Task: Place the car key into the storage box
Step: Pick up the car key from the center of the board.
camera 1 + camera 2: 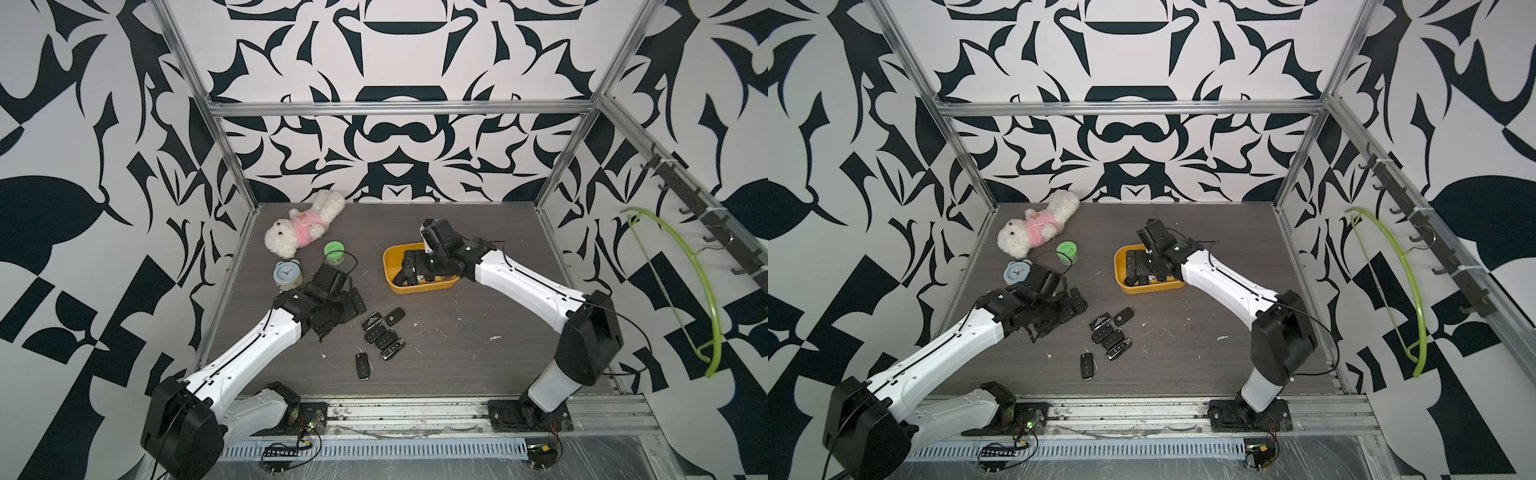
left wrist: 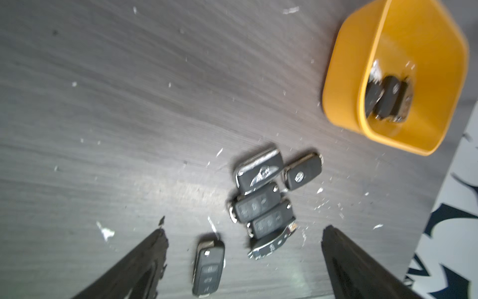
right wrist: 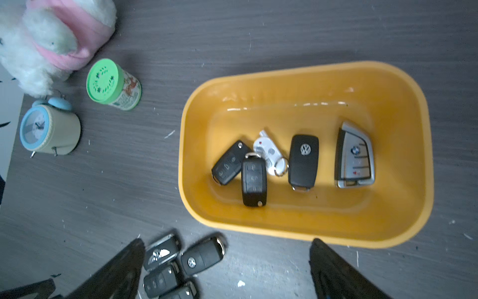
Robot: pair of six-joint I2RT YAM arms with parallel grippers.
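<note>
The car key lies apart, with open table along both sides. So my left gripper should next move back and down to close across the body of the single car key (image 1: 363,365) (image 2: 208,269).
The storage box (image 1: 390,266) (image 1: 1120,272) is a yellow-orange tub at the table's middle right. Several car keys (image 3: 303,161) lie on its floor. My right gripper (image 1: 415,270) (image 3: 227,242) hangs over the box, open and holding nothing. Several more black car keys (image 1: 380,332) (image 2: 261,207) are clustered on the table in front of the box. A single car key (image 1: 363,365) (image 2: 208,269) lies apart, nearer the front. My left gripper (image 1: 345,316) (image 2: 244,231) hovers just left of the cluster, open and empty.
A white plush dog in pink (image 1: 305,228), a small green jar (image 1: 334,252) and a blue alarm clock (image 1: 287,275) stand at the back left, close behind my left wrist. A green hanger (image 1: 681,282) hangs on the right wall. Metal frame posts border the table.
</note>
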